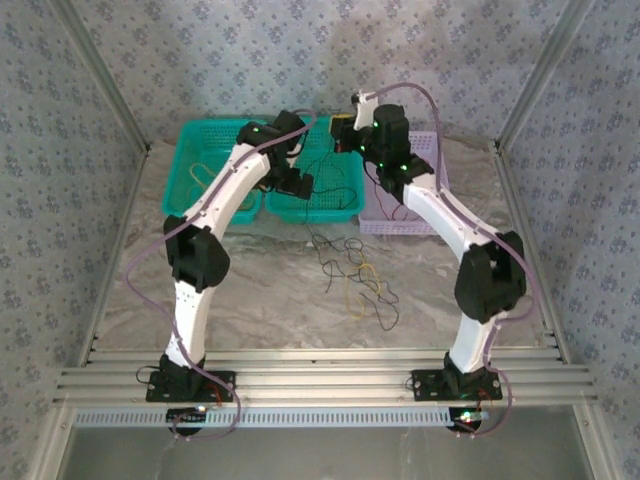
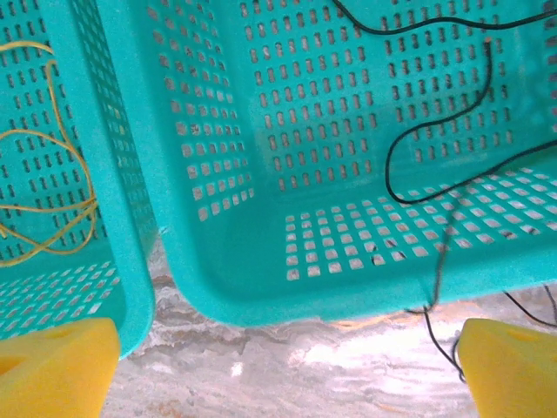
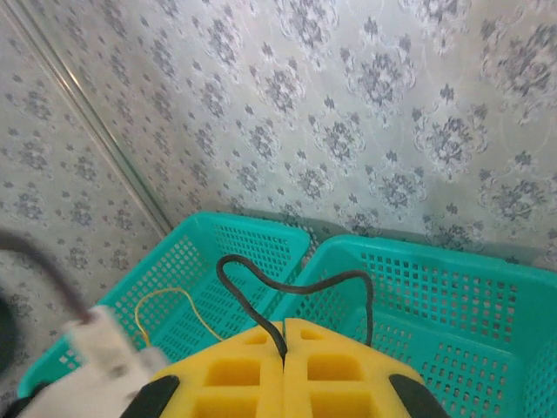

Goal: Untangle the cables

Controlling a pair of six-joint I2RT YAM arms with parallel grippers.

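The robot will next tilt its right gripper downward and lower the black cable over the middle teal basket to let it go.
A loose tangle of thin black and yellow cables (image 1: 355,272) lies on the marble table in the middle. My right gripper (image 3: 284,335) is raised above the baskets, shut on a black cable (image 3: 296,287) that loops up from between its yellow pads. My left gripper (image 2: 287,361) hangs wide open at the front rim of the middle teal basket (image 2: 261,296), nothing between its fingers (image 2: 61,366). Inside that basket lies another black cable (image 2: 435,122), which trails over the rim onto the table. A yellow cable (image 2: 52,192) rests in the left teal basket (image 1: 185,135).
A lavender basket (image 1: 400,226) stands at the back right beside the teal ones. Patterned walls and metal frame posts (image 1: 100,75) close in the sides and back. Bare marble lies between the tangle and the arm bases.
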